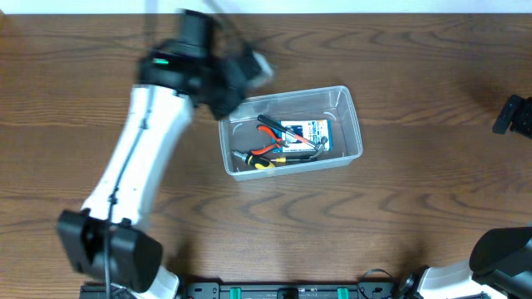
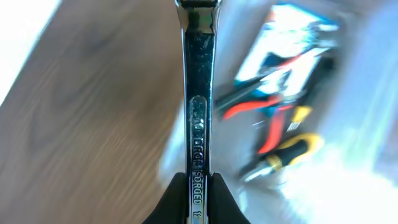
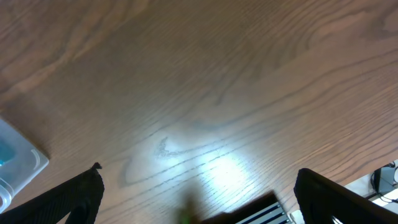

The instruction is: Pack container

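The chrome wrench will be released by my left gripper after it moves back over the container's side and down above the red-handled pliers, because the other tools are already there.
The clear plastic container sits mid-table. It holds red-handled pliers, a small blue-and-white box, a yellow-and-black screwdriver and a grey metal tool. My left gripper is at the container's far left corner. It is shut on a chrome wrench, which points forward over the table next to the container's wall. The left wrist view is blurred. My right gripper is at the far right edge, open and empty. A corner of the container shows at the left of the right wrist view.
The wooden table spreads all round the container. The left arm lies across the table's left part. The arm bases and a black rail run along the front edge.
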